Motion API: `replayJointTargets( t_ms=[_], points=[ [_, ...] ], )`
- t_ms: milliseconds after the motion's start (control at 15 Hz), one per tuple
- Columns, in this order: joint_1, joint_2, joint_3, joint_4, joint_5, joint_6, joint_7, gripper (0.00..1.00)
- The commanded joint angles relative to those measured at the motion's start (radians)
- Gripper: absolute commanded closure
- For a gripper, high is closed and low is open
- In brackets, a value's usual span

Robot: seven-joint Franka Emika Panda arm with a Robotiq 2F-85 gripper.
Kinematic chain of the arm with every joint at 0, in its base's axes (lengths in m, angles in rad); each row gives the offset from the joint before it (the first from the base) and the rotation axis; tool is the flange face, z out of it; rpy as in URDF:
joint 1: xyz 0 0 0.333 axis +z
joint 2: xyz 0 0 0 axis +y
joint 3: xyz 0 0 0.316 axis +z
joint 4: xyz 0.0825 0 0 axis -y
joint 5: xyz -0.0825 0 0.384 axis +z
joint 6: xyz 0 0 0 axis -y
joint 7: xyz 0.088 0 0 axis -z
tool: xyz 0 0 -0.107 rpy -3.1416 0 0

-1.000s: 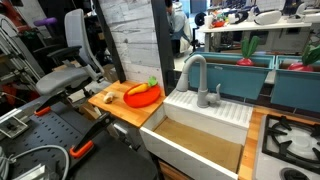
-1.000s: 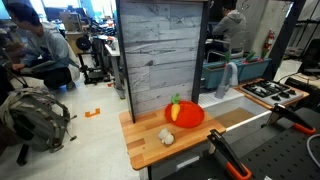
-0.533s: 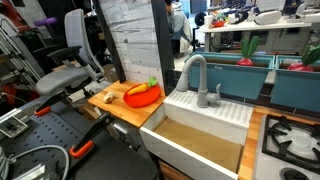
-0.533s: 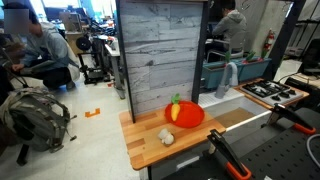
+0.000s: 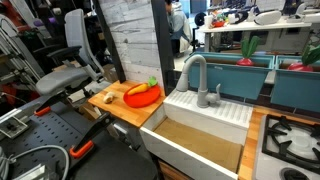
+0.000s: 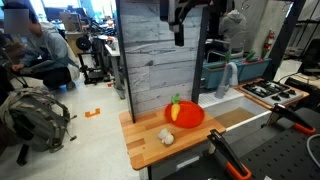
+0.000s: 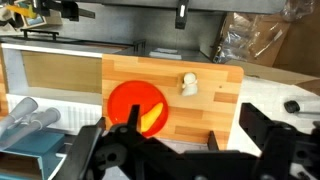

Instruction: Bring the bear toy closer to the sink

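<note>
The bear toy (image 7: pixel 188 84) comes between my open gripper's fingers after the next move: the gripper first lowers far down beside the orange dish (image 7: pixel 135 105).
The bear toy (image 7: pixel 188 84) is a tiny white lump on the wooden counter (image 7: pixel 215 110), beside the orange dish (image 7: pixel 135 105) with its vegetable. It also shows in both exterior views (image 6: pixel 167 136) (image 5: pixel 105 98). The sink (image 5: pixel 205 110) is a white basin with a tan inside and a grey faucet (image 5: pixel 195 72), right next to the counter. It shows in the wrist view (image 7: pixel 60 68) at the left. My gripper (image 7: pixel 178 142) is open and empty, high above the counter's edge, well apart from the bear. In an exterior view the gripper (image 6: pixel 182 36) hangs at the top, in front of the wood panel.
A tall grey wood panel (image 6: pixel 160 55) stands behind the counter. Teal bins (image 5: pixel 250 72) sit behind the sink. A toy stove (image 5: pixel 290 140) adjoins the sink on its far side. Office chairs (image 5: pixel 70 60) and people are in the background.
My gripper has come into an exterior view at the top, where it did not show before. The bear, the dish and the sink have not moved.
</note>
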Motion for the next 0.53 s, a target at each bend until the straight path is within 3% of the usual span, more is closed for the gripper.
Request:
replayJointTargets(
  t_ms=[0,467],
  points=[
    [0.025,0.158,-0.023,0.036,-0.027,0.104,0.001,0.0],
    [0.054,0.485,-0.114,0.159,-0.002,0.245,-0.013,0.0]
  ],
)
